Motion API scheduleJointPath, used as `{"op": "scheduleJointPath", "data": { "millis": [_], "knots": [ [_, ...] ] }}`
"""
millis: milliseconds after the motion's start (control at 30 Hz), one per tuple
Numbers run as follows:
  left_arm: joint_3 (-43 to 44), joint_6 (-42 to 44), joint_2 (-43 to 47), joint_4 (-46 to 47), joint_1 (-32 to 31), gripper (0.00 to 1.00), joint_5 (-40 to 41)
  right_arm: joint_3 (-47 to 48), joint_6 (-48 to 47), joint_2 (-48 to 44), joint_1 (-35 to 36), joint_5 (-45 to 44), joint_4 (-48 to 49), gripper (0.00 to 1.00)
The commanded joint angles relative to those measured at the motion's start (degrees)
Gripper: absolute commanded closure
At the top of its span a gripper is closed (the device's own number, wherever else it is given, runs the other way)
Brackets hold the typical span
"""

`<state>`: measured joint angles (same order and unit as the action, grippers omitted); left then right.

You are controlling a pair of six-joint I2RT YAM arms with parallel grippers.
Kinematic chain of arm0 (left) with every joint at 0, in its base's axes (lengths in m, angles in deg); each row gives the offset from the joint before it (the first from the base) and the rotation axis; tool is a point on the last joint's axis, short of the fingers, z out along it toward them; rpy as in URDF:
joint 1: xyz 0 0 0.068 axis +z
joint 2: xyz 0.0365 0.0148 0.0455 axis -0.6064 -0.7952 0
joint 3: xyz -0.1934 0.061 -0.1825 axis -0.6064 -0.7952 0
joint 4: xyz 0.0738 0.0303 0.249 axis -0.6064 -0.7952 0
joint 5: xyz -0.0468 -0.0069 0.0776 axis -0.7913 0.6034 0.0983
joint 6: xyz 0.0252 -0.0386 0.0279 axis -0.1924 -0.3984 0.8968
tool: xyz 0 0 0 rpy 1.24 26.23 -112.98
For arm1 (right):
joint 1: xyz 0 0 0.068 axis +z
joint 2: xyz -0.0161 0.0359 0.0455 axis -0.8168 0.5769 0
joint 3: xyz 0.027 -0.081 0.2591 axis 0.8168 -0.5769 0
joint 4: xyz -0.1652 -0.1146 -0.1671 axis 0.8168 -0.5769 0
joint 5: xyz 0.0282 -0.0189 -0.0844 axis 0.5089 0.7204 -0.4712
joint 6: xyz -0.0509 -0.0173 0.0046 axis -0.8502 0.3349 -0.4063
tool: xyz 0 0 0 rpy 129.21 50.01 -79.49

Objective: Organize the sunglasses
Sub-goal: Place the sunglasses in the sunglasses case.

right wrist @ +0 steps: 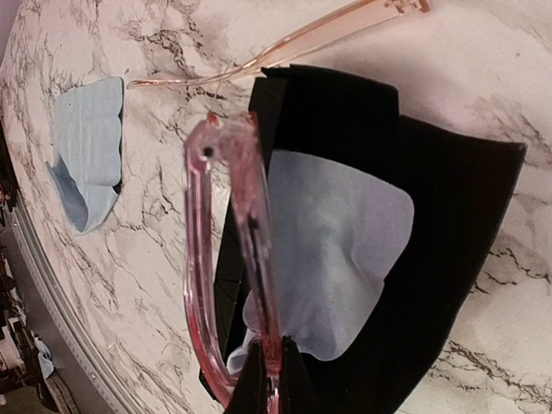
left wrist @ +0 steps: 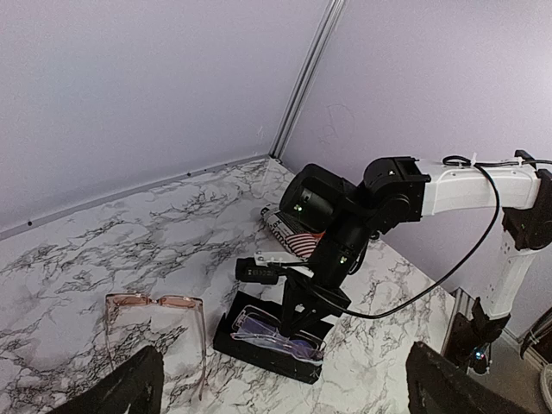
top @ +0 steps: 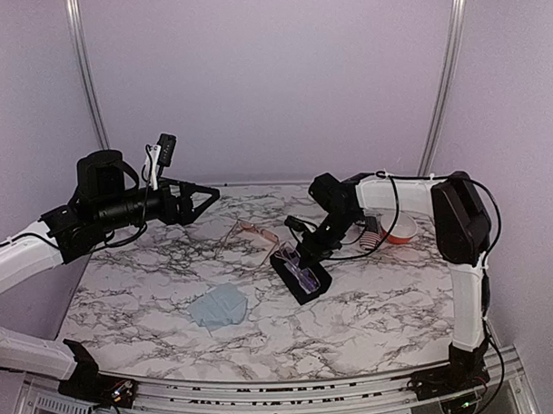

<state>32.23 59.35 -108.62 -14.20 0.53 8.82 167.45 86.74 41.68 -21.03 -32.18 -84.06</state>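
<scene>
I should next move my right gripper over the pale blue cloth below it, then lower the sunglasses and let them go. They still hang over the side of the case.
A clear pale-lilac plastic pair of sunglasses hangs in the mouth of an open black case, folded. My right gripper is shut on its frame, reaching down from above. Inside the case, under the glasses, lies a pale blue cloth. The clear peach plastic-framed pair lies unfolded on the marble just left of the case. My left gripper hovers high over the table's left rear, open and holding nothing, its dark fingertips wide apart.
A stars-and-stripes case and a round orange-and-white object sit behind the right arm. A crumpled blue cloth lies on the marble table in front of the black case. Lilac walls close in the back and sides.
</scene>
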Motion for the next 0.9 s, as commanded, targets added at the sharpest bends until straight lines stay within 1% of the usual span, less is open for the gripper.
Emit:
{"op": "scheduleJointPath", "data": {
  "millis": [0, 267, 467, 633, 867],
  "knots": [
    [1.7, 0.7, 0.5, -1.0, 0.2, 0.01, -0.1, -1.1, 1.5, 1.1, -0.2, 0.3, 2.0, 1.00],
    [1.7, 0.8, 0.5, -1.0, 0.2, 0.01, -0.3, -3.5, 3.9, 2.1, -0.3, 0.0, 2.2, 1.00],
    [1.7, 0.7, 0.8, -1.0, 0.2, 0.01, -0.4, -3.1, 6.2, 3.0, -0.2, -2.0, 1.5, 1.00],
    [1.7, 0.8, 1.1, -1.0, 0.2, 0.01, -0.4, -4.4, 7.8, 0.8, -0.4, 0.2, 4.9, 1.00],
    [1.6, 0.8, 1.2, -1.0, 0.2, 0.01, -0.5, -5.7, 9.3, -1.2, -0.7, -0.5, 6.9, 1.00]
  ]
}}
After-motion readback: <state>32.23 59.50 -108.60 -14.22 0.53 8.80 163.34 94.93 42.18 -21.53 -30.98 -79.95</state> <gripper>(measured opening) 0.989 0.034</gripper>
